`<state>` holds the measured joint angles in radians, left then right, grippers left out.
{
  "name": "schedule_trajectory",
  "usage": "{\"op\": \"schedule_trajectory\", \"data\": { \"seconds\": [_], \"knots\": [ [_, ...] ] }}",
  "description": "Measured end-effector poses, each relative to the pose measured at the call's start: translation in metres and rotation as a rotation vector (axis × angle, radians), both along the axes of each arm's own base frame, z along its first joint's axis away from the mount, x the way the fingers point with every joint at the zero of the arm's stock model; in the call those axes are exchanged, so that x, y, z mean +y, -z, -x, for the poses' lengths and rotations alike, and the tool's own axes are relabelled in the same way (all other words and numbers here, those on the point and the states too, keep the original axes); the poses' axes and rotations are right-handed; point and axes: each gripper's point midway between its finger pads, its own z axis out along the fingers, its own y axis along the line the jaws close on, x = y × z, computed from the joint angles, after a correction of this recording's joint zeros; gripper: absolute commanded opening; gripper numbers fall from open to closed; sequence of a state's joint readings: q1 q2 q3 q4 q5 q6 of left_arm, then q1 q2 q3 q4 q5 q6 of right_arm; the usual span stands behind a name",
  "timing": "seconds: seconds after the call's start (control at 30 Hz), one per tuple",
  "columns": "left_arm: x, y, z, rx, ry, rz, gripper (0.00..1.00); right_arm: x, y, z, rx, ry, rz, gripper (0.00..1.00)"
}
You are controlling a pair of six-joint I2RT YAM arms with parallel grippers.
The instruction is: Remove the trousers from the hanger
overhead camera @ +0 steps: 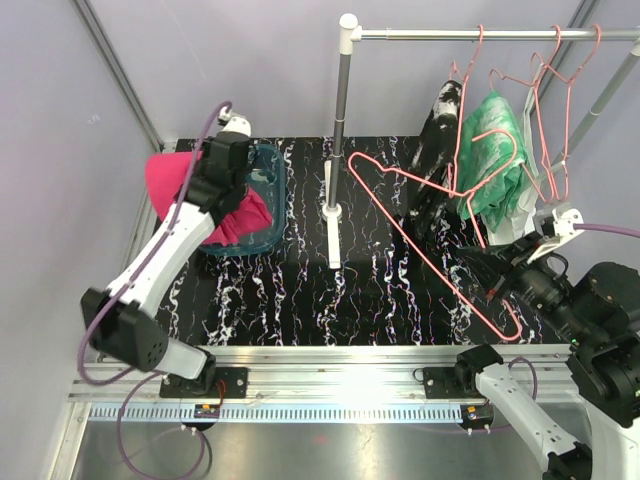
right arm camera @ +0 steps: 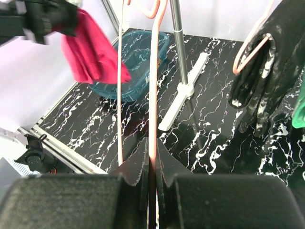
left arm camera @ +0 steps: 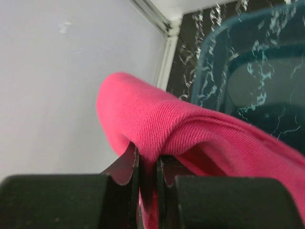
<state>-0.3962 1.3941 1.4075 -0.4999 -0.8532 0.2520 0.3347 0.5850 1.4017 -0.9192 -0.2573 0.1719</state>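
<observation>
Next, my left gripper shifts toward the rack's pole and brings the trousers' fold down into the bin, since the magenta-pink trousers (overhead camera: 175, 178) still overhang the bin's side rim.
My left gripper (overhead camera: 222, 165) is shut on the magenta-pink trousers (overhead camera: 175, 178) and holds them over the left rim of the teal bin (overhead camera: 272, 195); the wrist view shows the pink cloth (left arm camera: 157, 124) pinched between the jaws. My right gripper (overhead camera: 512, 285) is shut on an empty pink wire hanger (overhead camera: 420, 225) that slants over the table; its wire (right arm camera: 153, 95) runs up from the jaws. The black speckled trousers (overhead camera: 438, 150) and the green-and-white trousers (overhead camera: 495, 160) hang on pink hangers from the rail (overhead camera: 480, 34).
The rack's upright pole (overhead camera: 340, 120) stands mid-table on a white foot (overhead camera: 333, 235). A white garment hangs on the last pink hanger at the rail's right end. Purple walls close in on the left and behind. The table is black marble-patterned (overhead camera: 280, 290).
</observation>
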Motion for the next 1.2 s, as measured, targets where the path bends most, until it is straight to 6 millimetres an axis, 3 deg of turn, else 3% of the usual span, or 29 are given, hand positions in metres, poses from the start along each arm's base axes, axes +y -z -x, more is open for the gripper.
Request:
{"op": "schedule_trajectory", "data": {
  "seconds": [0.17, 0.4, 0.57, 0.8, 1.07, 1.1, 1.17, 1.2],
  "knots": [
    [-0.016, 0.046, -0.039, 0.132, 0.050, -0.049, 0.00, -0.004, -0.002, 0.009, -0.008, 0.004, 0.000, 0.00],
    [-0.042, 0.085, -0.079, 0.243, 0.093, -0.030, 0.00, -0.006, 0.003, 0.015, 0.006, 0.005, 0.007, 0.00],
    [-0.054, 0.092, -0.094, 0.266, 0.096, 0.018, 0.00, -0.006, 0.004, 0.015, 0.011, 0.005, 0.009, 0.00],
    [-0.075, 0.098, -0.129, 0.255, 0.077, 0.117, 0.00, -0.006, 0.005, 0.016, 0.013, 0.004, 0.006, 0.00],
    [-0.095, 0.165, -0.138, 0.390, 0.087, 0.247, 0.00, -0.005, 0.010, 0.015, 0.030, 0.002, 0.002, 0.00],
    [-0.096, 0.174, -0.137, 0.409, 0.079, 0.266, 0.03, -0.005, 0.011, 0.015, 0.031, 0.002, 0.002, 0.00],
    [-0.092, 0.190, -0.136, 0.444, 0.057, 0.307, 0.25, -0.005, 0.012, 0.014, 0.033, 0.002, 0.000, 0.00],
    [-0.091, 0.195, -0.135, 0.455, 0.051, 0.329, 0.27, -0.004, 0.012, 0.014, 0.034, 0.002, -0.002, 0.00]
  ]
}}
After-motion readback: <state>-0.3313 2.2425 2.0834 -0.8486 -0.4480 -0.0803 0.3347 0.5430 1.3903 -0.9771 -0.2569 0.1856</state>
